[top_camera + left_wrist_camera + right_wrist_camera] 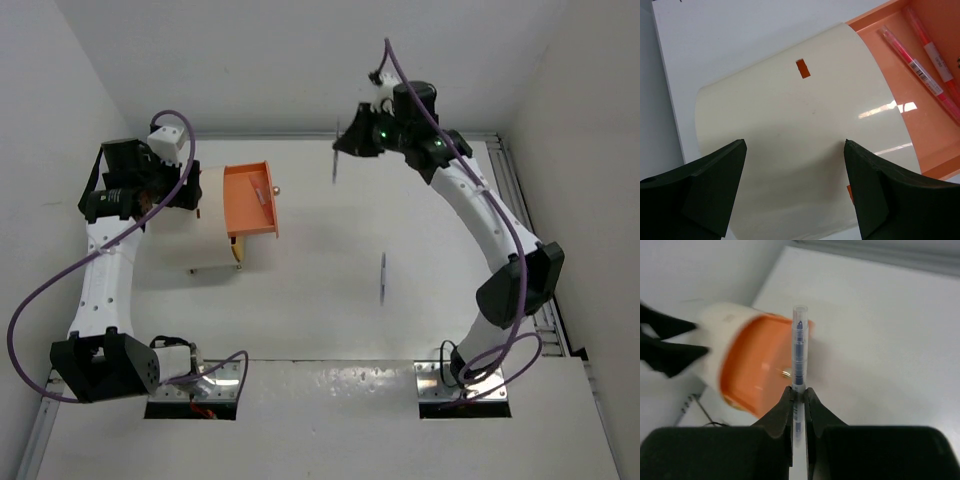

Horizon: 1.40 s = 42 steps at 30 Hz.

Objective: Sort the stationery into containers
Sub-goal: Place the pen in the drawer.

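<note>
I will move my right gripper to the left in the top view over the open orange drawer and then lower the blue pen, because pink pens are already lying there.
The cream-white drum cabinet stands at the left with one orange drawer pulled out. Two pink pens lie in that drawer. My left gripper is open, its fingers straddling the cabinet's curved top without holding it. My right gripper is shut on a thin blue pen, held in the air to the right of the drawer. In the right wrist view the pen sticks out past the gripper over the drawer's orange front and its brass knob. Another blue pen lies on the table.
The white table is walled at the back and both sides. The right arm arches over the table's right side. A yellowish part shows at the cabinet's near edge. No highlighters or rolls are in view.
</note>
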{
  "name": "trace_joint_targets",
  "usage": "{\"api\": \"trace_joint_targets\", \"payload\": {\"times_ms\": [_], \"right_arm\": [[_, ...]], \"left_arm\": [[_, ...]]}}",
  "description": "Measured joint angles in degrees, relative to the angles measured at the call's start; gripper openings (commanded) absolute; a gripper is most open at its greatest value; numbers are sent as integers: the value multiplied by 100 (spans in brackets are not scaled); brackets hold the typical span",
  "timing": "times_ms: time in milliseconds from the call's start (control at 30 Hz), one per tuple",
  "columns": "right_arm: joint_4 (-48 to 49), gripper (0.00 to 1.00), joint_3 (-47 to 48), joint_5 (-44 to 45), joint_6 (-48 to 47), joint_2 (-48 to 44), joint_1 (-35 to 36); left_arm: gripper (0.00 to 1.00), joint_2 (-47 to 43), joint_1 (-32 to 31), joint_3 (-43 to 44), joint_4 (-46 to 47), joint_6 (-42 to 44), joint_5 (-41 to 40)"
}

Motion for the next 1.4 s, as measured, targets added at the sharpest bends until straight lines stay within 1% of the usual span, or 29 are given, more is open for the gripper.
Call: {"api": "trace_joint_targets", "payload": {"times_ms": [67, 167, 233, 367, 467, 633, 833, 1133, 1167, 1200, 1267, 1333, 1400], "right_arm": [[284, 0, 737, -63, 44, 50, 391], [780, 0, 1770, -59, 72, 474, 898], [1093, 0, 2135, 4, 68, 782, 1198], [1384, 0, 2190, 249, -79, 1292, 1644], [1416, 0, 2181, 424, -238, 1718, 1926], [1379, 0, 2079, 592, -369, 2063, 2190], [1353, 0, 1880, 678, -372, 2074, 2251], [955, 0, 1808, 693, -221, 2350, 2286], [925, 3, 1786, 678, -186, 2378, 2286], [927, 18, 1784, 654, -155, 2400, 2291], [918, 39, 1788, 597, -37, 2406, 2297], [894, 49, 1851, 514, 66, 2404, 2323], [852, 48, 1899, 444, 142, 2393, 2356]], "left_arm": [[85, 0, 0, 0, 2, -2, 2], [85, -2, 0, -31, 52, -22, 28], [85, -4, 0, -55, 109, -46, 59], [85, -13, 0, -76, 151, -72, 72], [85, -20, 0, -87, 162, -83, 70], [85, -72, 0, -127, 164, -83, 61], [86, -83, 0, -149, 179, -85, 63], [85, -83, -2, -149, 184, -85, 63], [85, -83, 0, -149, 181, -85, 66], [85, -83, 0, -149, 177, -85, 63], [86, -83, 0, -149, 177, -85, 63], [85, -83, 0, -149, 175, -85, 66], [85, -83, 0, -149, 168, -85, 61]]}}
